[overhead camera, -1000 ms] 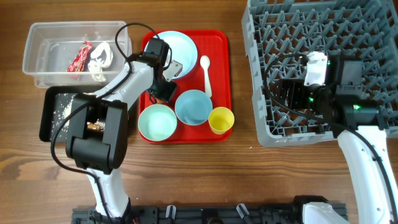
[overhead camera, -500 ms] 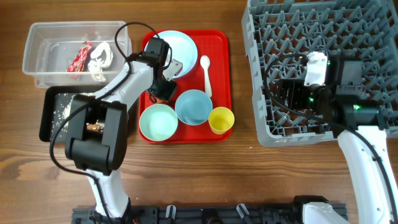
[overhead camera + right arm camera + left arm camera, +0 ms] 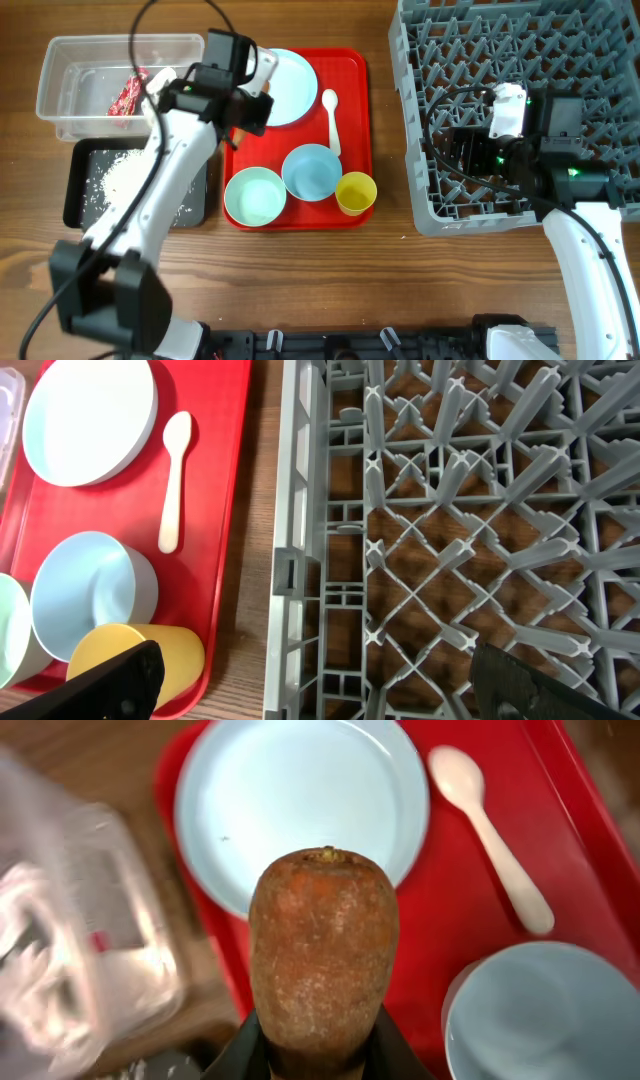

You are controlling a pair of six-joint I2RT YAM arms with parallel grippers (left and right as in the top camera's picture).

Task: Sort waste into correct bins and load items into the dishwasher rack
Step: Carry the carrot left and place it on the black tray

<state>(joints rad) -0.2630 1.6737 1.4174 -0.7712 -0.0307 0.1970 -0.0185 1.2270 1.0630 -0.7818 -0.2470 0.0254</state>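
My left gripper swings to the left in the overhead view next and lowers the carrot-like piece onto the black tray's rice (image 3: 127,180), because food waste collects there.
My left gripper (image 3: 248,108) is shut on the orange-brown carrot-like piece (image 3: 323,955), held above the red tray's left edge, beside the pale blue plate (image 3: 285,88). The clear tub (image 3: 60,100) holds the red-and-white wrapper (image 3: 128,92) and crumpled white paper (image 3: 160,98). The black tray (image 3: 78,190) holds loose rice (image 3: 125,175). The white spoon (image 3: 331,120), light blue bowl (image 3: 310,172), mint bowl (image 3: 253,196) and yellow cup (image 3: 356,192) sit on the red tray. My right gripper (image 3: 320,680) is open and empty over the grey rack's (image 3: 520,60) front left part.
The red serving tray (image 3: 355,70) lies mid-table between the bins and the rack. The rack's left wall (image 3: 290,560) stands a narrow strip of bare wood away from the tray. The left arm (image 3: 150,200) crosses above the black tray.
My left gripper has lifted off the red tray and swung up and left with the carrot-like piece. The arm stretched out, uncovering the rice in the black tray. The right arm has not moved.
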